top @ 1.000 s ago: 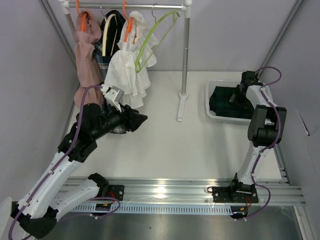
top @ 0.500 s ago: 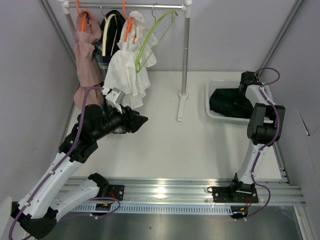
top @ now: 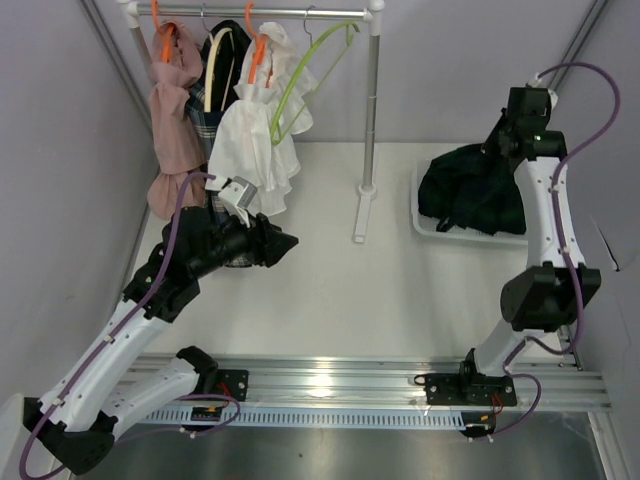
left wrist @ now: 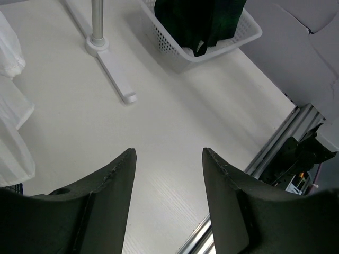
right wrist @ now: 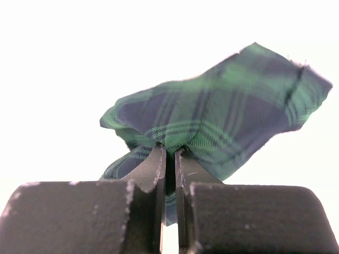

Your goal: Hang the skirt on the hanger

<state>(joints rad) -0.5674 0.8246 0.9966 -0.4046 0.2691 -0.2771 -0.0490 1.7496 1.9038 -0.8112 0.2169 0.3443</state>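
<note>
My right gripper should lift the skirt (top: 468,188) across, to the gripper's left in the top view, to the clear tabletop by the bottom of the pole, then lower and release it.
The skirt (top: 468,188) is dark green plaid. It hangs from my right gripper (top: 502,143), partly lifted above the white basket (top: 424,226) at the right. In the right wrist view the gripper (right wrist: 169,153) is shut, with a fold of the skirt (right wrist: 222,124) pinched between its tips. An empty green hanger (top: 298,88) hangs on the rail (top: 280,12) at the back. My left gripper (top: 286,243) is open and holds nothing; it hovers over the table left of the rack's pole. From the left wrist, the gripper (left wrist: 168,152) faces the skirt (left wrist: 201,21) and the basket (left wrist: 241,38).
On the rail also hang a pink garment (top: 170,110), a dark garment on a yellow hanger (top: 222,60) and a white garment (top: 255,140). The rack's pole (top: 371,110) and its foot (top: 362,215) stand between the arms. An aluminium rail (top: 330,385) runs along the near edge.
My right gripper has shut on the skirt and risen toward the back, pulling the skirt up out of the basket. The left arm has barely shifted.
</note>
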